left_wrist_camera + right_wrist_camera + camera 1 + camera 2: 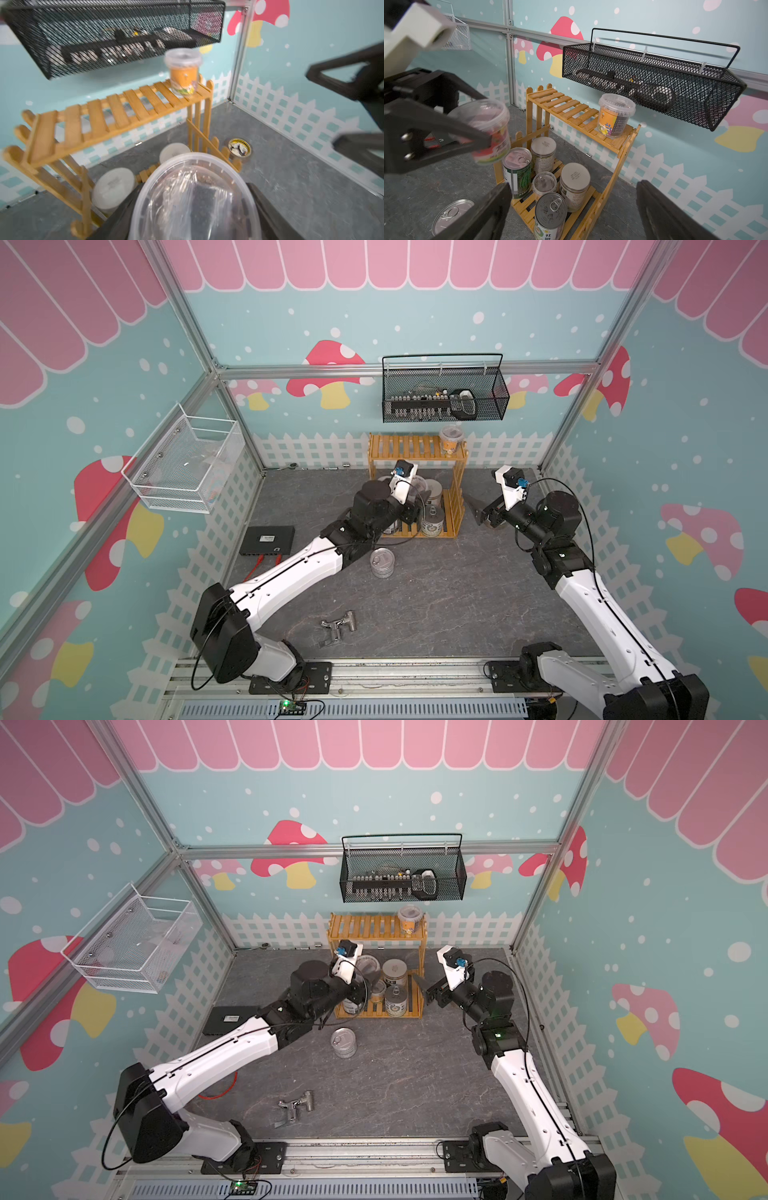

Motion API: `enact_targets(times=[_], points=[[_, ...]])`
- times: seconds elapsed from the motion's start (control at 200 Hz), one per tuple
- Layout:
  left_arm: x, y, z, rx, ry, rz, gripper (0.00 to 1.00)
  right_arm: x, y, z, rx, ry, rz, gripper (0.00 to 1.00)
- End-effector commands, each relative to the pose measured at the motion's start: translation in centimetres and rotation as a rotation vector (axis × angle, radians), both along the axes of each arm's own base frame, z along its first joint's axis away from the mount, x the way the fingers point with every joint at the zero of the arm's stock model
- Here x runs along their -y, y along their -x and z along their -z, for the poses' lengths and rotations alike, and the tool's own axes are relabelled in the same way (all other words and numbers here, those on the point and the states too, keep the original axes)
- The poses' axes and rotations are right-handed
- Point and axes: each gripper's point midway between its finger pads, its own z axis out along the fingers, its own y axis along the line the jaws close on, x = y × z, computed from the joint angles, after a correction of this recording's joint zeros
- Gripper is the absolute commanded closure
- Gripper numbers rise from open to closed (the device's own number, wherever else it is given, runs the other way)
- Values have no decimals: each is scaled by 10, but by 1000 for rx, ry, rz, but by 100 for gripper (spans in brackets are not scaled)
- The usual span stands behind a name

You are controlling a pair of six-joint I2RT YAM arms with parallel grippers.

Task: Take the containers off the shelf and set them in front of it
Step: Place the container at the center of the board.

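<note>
The space before the shelf is clear, so my left gripper needs to move back, lower and release the jar on the tabletop beside the silver can next.
My left gripper is shut on a clear plastic jar, which hangs tilted in the air at the front left corner of the bamboo shelf, above a green-labelled can. The lower tier also holds two white-lidded jars, a small clear jar and a pull-tab can. An orange-labelled clear jar stands on the top tier's right end. One silver can stands on the table before the shelf. My right gripper is open, empty, just right of the shelf.
A black wire basket hangs on the back wall above the shelf. On the left wall is a white mesh basket. A low tin can stands right of the shelf. A metal faucet piece lies front centre, a black box left.
</note>
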Motion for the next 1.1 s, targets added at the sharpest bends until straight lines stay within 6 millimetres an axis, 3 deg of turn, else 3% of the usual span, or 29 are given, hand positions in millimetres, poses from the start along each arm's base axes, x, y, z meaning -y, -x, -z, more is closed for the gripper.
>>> enact_targets(times=[0.0, 0.125, 0.255, 0.665, 0.801, 1.096], points=[[-2, 23, 24, -38, 45, -52, 36, 3, 3, -14, 29, -9, 8, 1], [7, 51, 68, -115, 66, -53, 36, 3, 5, -12, 20, -14, 9, 1], [16, 63, 111, -169, 84, -84, 37, 2, 6, -4, 0, -20, 0, 1], [41, 46, 208, -266, 28, -220, 37, 7, 3, 22, -47, -9, 36, 1], [45, 43, 229, -280, 5, -227, 37, 9, 2, 25, -51, -4, 45, 1], [49, 37, 249, -288, -40, -236, 34, 11, 1, 28, -49, 5, 59, 1]])
